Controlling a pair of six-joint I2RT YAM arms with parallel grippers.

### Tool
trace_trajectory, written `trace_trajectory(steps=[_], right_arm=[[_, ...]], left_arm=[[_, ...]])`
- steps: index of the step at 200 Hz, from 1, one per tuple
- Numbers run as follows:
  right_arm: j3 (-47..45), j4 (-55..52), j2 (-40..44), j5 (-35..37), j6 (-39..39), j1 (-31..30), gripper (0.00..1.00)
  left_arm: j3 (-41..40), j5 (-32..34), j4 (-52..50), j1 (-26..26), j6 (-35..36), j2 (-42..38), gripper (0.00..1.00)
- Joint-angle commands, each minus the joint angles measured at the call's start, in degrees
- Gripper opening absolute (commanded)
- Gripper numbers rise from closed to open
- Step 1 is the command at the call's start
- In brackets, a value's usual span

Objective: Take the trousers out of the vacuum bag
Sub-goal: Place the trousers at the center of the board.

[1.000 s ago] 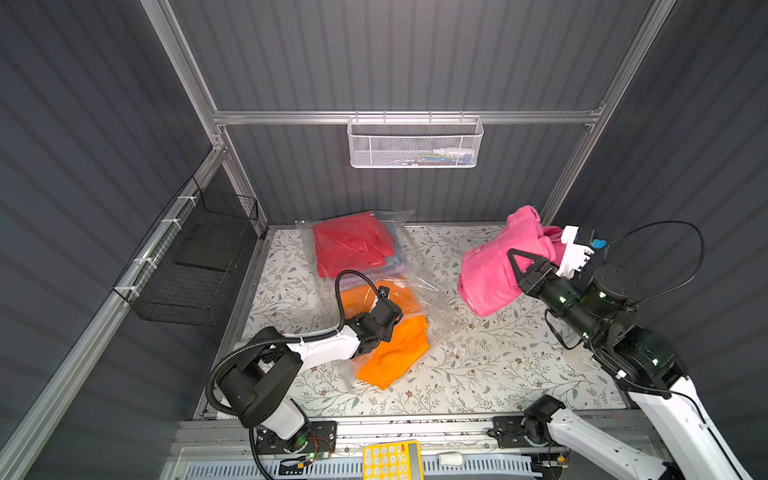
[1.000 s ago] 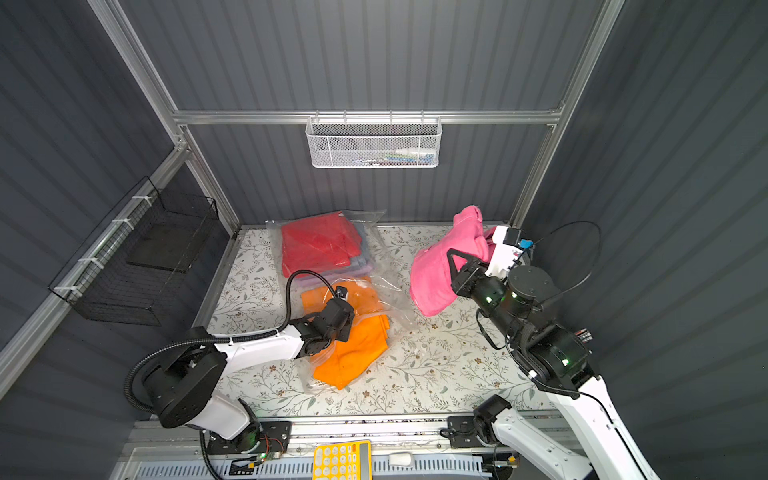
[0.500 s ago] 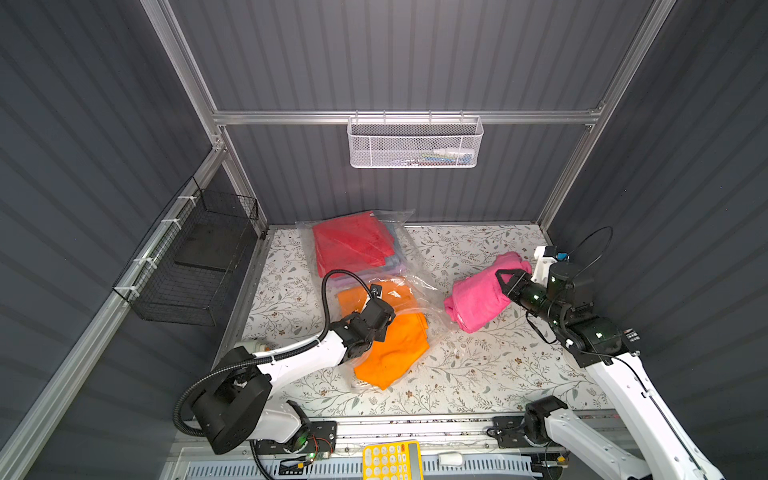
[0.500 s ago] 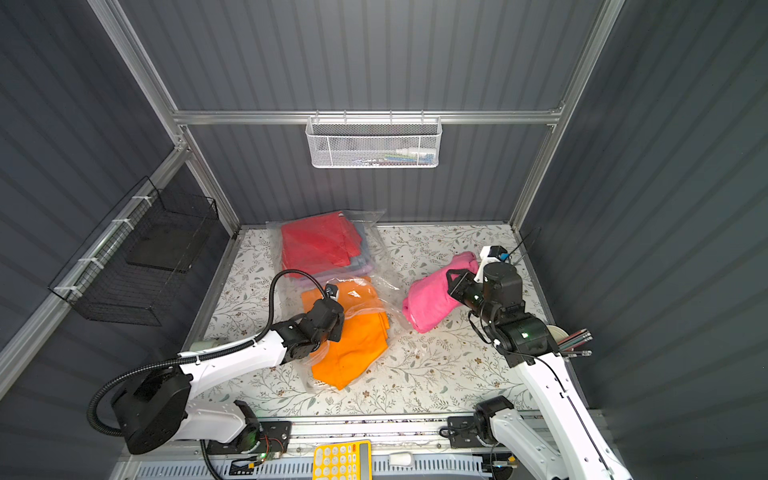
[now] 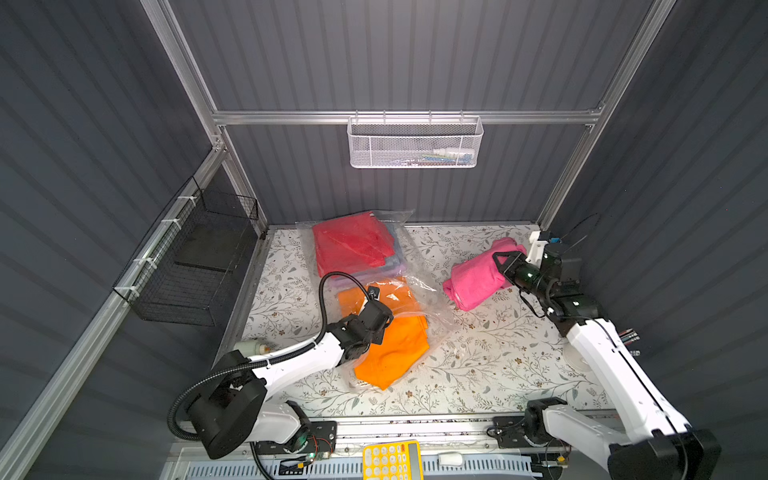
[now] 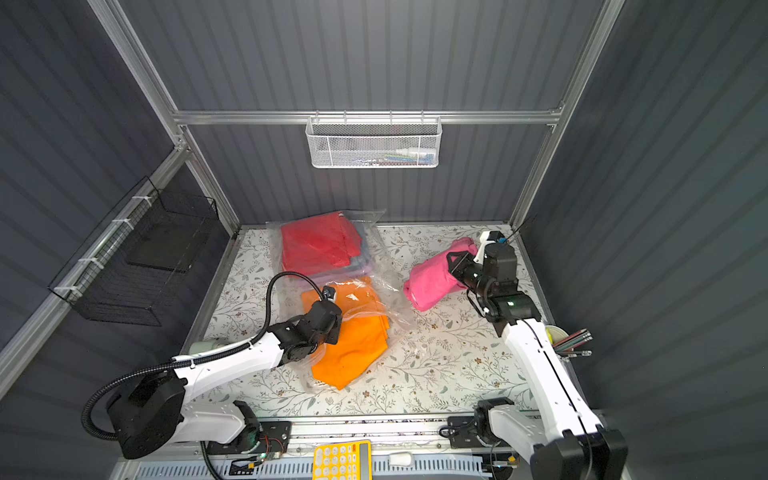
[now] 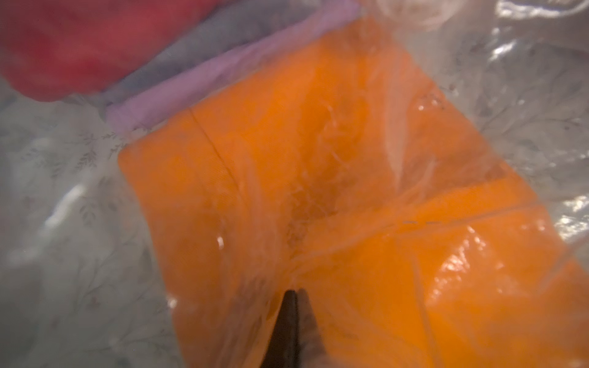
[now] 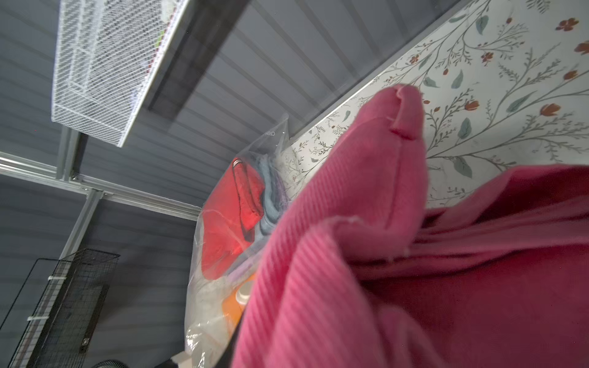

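Next, my right gripper will lower the held end to the tabletop at the pink trousers' right side and release the cloth, already outside the bag (image 5: pixel 419 291).
The clear vacuum bag (image 5: pixel 419 291) lies at the back left of the table, with red trousers (image 5: pixel 349 245) on top and lilac trousers (image 7: pixel 223 73) and light blue ones (image 8: pixel 267 197) beneath. Orange trousers (image 5: pixel 395 349) stick halfway out of the bag's mouth. My left gripper (image 7: pixel 296 291) is shut on the bag's film over the orange cloth. The hot pink trousers (image 5: pixel 478 278) are held up just over the table at the back right, outside the bag, with my right gripper (image 5: pixel 500 264) shut on them. In the right wrist view the pink cloth hides that gripper's fingers.
A white mesh basket (image 5: pixel 415 143) hangs on the back wall. On the left wall hangs a black wire basket (image 5: pixel 199 266). A yellow calculator (image 5: pixel 390 459) lies at the front edge. A cup of pencils (image 6: pixel 569 338) stands at the table's right edge.
My right arm has come down with the pink trousers from high in the air, and they now hang low over the table at the back right. My left gripper has drawn back slightly, still shut.
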State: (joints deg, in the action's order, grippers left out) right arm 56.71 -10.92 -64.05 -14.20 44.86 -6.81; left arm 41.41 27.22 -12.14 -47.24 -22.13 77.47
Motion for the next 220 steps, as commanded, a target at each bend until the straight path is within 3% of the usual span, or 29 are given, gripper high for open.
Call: trace_trajectory(steps=[1, 37, 74, 151, 220], right_arm=[[6.2, 14.1, -4.6, -4.5, -0.9, 1.1, 0.0], [16.4, 18.2, -15.5, -12.3, -0.7, 3.4, 0.0], [18.1, 23.1, -21.8, -16.8, 1.5, 5.2, 0.0], [-2.1, 36.1, -28.6, -22.9, 7.5, 8.6, 0.0], [-15.0, 28.2, -24.8, -11.9, 7.1, 8.5, 0.0]], left_arm=[[1.8, 1.5, -2.4, 0.4, 0.0, -1.0, 0.0], [1.9, 2.3, -3.4, 0.4, -0.2, -2.2, 0.0], [2.6, 2.4, -4.3, 0.3, -0.4, -2.8, 0.0], [3.0, 2.7, -5.7, 0.3, -0.6, -4.0, 0.0], [3.2, 3.1, -5.8, 0.3, -0.5, -4.8, 0.0]])
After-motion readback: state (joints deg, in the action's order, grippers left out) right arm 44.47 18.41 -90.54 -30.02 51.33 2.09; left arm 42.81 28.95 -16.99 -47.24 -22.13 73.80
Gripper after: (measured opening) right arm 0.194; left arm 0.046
